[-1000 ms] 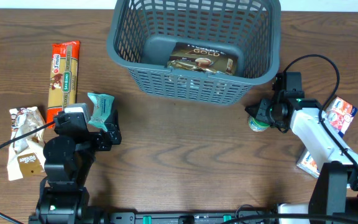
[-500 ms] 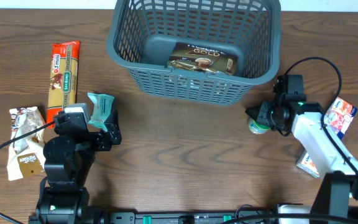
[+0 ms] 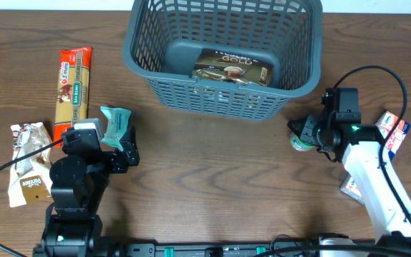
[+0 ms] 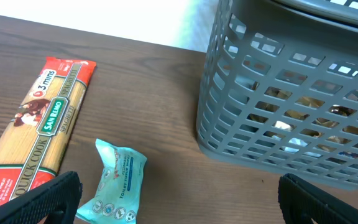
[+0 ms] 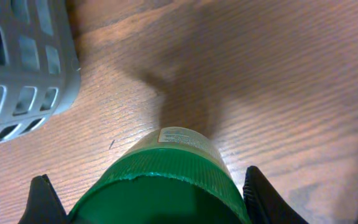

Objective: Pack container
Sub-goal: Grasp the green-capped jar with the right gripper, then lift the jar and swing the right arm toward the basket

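Observation:
The basket's side is between the jar [image 3: 302,140] and the inside of the basket, so the robot's right hand next needs to go up over the basket's rim and down above the brown packet [image 3: 232,66] to let go.
The container [image 3: 138,61] is a large grey-blue lattice basket at the back centre, holding a brown "Gold" packet [image 3: 232,66]. It also shows in the left wrist view [image 4: 291,93] and its corner in the right wrist view [image 5: 23,62]. My right gripper [image 3: 307,133] is shut on a green-lidded jar [image 3: 302,140] just off the basket's front right corner. The fingers [image 5: 148,205] flank the lid [image 5: 166,180]. My left gripper [image 3: 122,148] is open and empty beside a teal tissue pack [image 3: 115,125], which the left wrist view [image 4: 114,183] shows between the fingers [image 4: 179,211] and left of centre.
A red spaghetti pack [image 3: 73,82] lies at the left, also in the left wrist view [image 4: 39,124]. Snack wrappers [image 3: 28,171] lie at the far left. A long red-and-white pack [image 3: 391,130] lies at the right edge, partly hidden by the right arm.
My right gripper has moved a little to the right, away from the basket's corner, and the green-lidded jar moved with it. The left arm has not moved.

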{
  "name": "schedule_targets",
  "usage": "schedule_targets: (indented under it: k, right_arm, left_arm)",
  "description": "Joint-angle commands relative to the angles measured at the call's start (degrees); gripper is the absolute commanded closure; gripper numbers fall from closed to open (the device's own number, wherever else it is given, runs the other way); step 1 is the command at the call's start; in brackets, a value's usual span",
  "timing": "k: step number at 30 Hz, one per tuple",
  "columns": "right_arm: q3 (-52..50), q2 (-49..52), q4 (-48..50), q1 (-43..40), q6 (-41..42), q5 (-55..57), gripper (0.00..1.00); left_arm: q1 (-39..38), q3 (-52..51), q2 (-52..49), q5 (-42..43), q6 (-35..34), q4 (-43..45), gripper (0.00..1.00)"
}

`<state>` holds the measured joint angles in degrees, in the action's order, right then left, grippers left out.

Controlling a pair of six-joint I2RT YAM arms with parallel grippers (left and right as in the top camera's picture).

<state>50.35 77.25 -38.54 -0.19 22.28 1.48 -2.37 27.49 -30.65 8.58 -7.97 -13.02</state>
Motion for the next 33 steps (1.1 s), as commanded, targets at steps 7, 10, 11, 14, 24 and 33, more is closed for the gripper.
schedule_targets:
  k: [7,10,11,14,24,33]
  right_arm:
    - [4.4,-6.6,-4.4,0.5,3.9,7.1,0.99]
    - [7.8,-6.9,-7.1,0.4,3.9,8.9,0.99]
    - [9.3,-6.9,-8.3,0.2,3.9,9.4,0.99]
    - [12.9,-6.9,-10.6,-0.4,4.1,10.0,0.99]
    - [24.2,-6.9,-15.5,-3.9,3.8,10.6,0.99]
    - [31.4,-6.9,-15.2,-6.3,1.9,11.9,0.99]
  left_arm:
    - [-0.2,1.6,0.0,-0.7,-0.7,0.2,0.02]
    - [-0.2,1.6,0.0,-0.7,-0.7,0.2,0.02]
    - [-0.2,1.6,0.0,-0.7,-0.7,0.2,0.02]
    - [-0.2,1.6,0.0,-0.7,-0.7,0.2,0.02]
    - [-0.2,1.6,0.0,-0.7,-0.7,0.2,0.02]
    - [-0.2,1.6,0.0,-0.7,-0.7,0.2,0.02]
